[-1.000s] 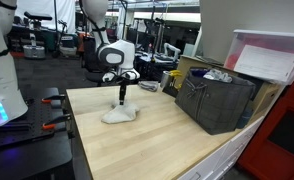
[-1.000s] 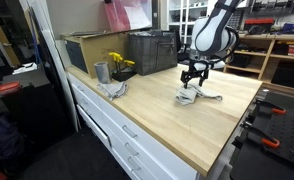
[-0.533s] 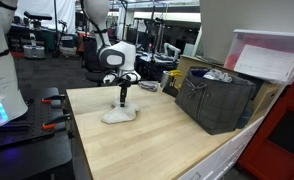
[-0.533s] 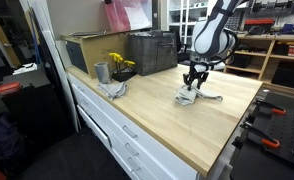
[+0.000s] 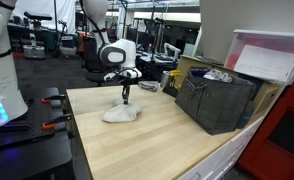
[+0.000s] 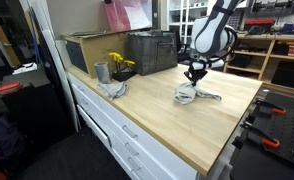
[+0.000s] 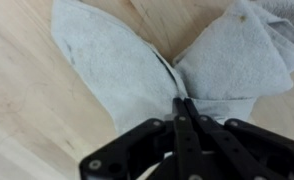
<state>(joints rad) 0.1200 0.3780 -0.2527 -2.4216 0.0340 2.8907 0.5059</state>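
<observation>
I will lift the fold of the cloth, pull it to the bare tabletop beside my gripper, away from the metal cup, and let it go, because the cloth is crumpled.
A pale grey cloth [image 5: 118,115] lies crumpled on the wooden tabletop [image 5: 157,145]; it also shows in an exterior view as a small heap [image 6: 185,97]. The gripper [image 5: 126,99] points straight down over the cloth's middle. In the wrist view its black fingers [image 7: 185,118] are pressed together, and the gripper [image 7: 180,100] is shut on a raised fold of the cloth [image 7: 112,60]. The cloth spreads out on both sides of the pinched ridge. The arm hangs over the cloth in an exterior view too, where the gripper [image 6: 193,80] touches the cloth's top.
A dark crate [image 5: 215,100] stands at the table's far side, with a pink-lidded bin [image 5: 267,55] behind it. A metal cup [image 6: 101,72] with yellow flowers [image 6: 118,62] and another rag [image 6: 114,89] sit near the table edge above the white drawers [image 6: 117,125].
The jaws have gone from open to shut, pinching the cloth's middle fold. The gripper has risen slightly and drawn the cloth up into a peak.
</observation>
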